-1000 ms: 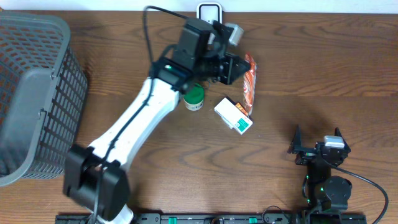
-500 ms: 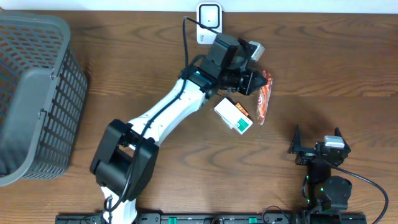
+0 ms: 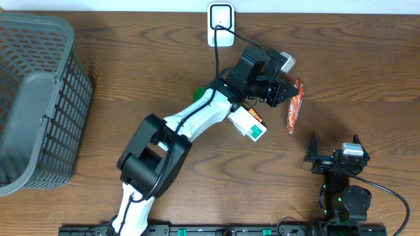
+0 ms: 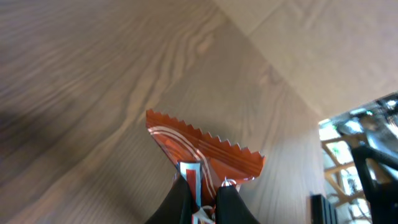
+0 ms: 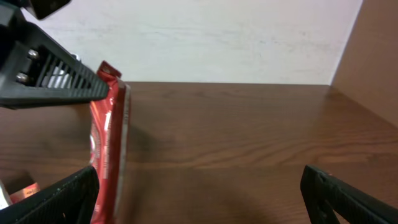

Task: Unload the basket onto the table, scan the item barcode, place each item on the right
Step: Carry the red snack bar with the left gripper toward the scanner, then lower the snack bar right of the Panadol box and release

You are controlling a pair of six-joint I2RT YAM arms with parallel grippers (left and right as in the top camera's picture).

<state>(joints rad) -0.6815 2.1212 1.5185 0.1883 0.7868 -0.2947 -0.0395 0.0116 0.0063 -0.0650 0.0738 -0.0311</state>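
My left gripper is going down to the left in the overhead view to let go of the packet there, because bare wood shows (image 3: 273, 118) beside the white box.
The item, an orange-red snack packet (image 3: 294, 106) with a zigzag edge, hangs from my left gripper (image 3: 283, 92), which is shut on one end of it, right of the table's middle. In the left wrist view the packet (image 4: 205, 149) juts out from between the closed black fingers (image 4: 180, 202) above the wood. A white scanner (image 3: 221, 16) stands at the back edge, left of the packet. My right gripper (image 3: 336, 157) rests open at the front right. Its view shows the packet (image 5: 109, 143) edge-on at the left. No barcode is readable.
A white box with green and orange ends (image 3: 248, 122) lies under the left arm. A green-capped jar (image 3: 197, 94) peeks out beside the arm. A grey mesh basket (image 3: 33, 98) fills the left side.
The left arm has swung to the right with the packet, from beside the scanner to past the white box. The right arm has not moved.
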